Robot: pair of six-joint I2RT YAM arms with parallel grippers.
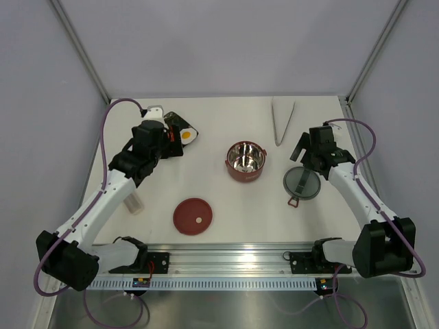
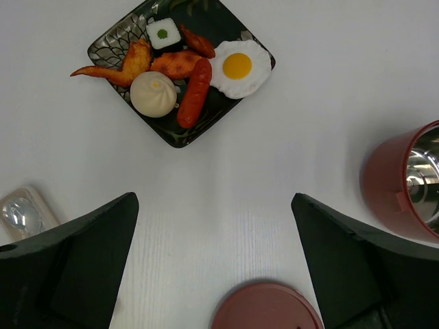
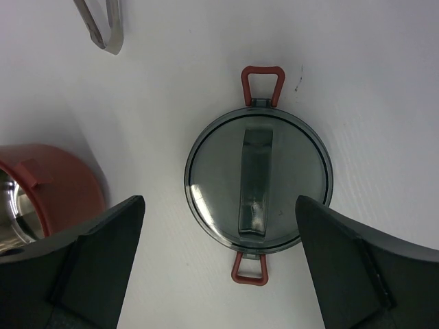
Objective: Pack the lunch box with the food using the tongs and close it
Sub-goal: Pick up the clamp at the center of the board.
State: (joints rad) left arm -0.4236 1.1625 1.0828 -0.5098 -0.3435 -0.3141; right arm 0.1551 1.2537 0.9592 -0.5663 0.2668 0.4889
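Note:
My right gripper will next move outward and down onto the tongs' nearer arm, close to the joined end of the tongs, because that arm is below the gripper and farther outward.
The dark-red lunch box stands open mid-table, its steel inside empty; it shows at the right edge of the left wrist view and the left edge of the right wrist view. The food, a fried egg, a sausage, a beige bun and orange pieces, lies on a black tray at the back left. The silver tongs lie at the back right, their joined end in the right wrist view. My left gripper hangs open near the tray. My right gripper hangs open over a grey lid.
A round dark-red lid lies flat near the front, left of centre. The grey translucent lid with red loop handles lies right of the lunch box. A small clear container sits under the left arm. Grey walls enclose the table.

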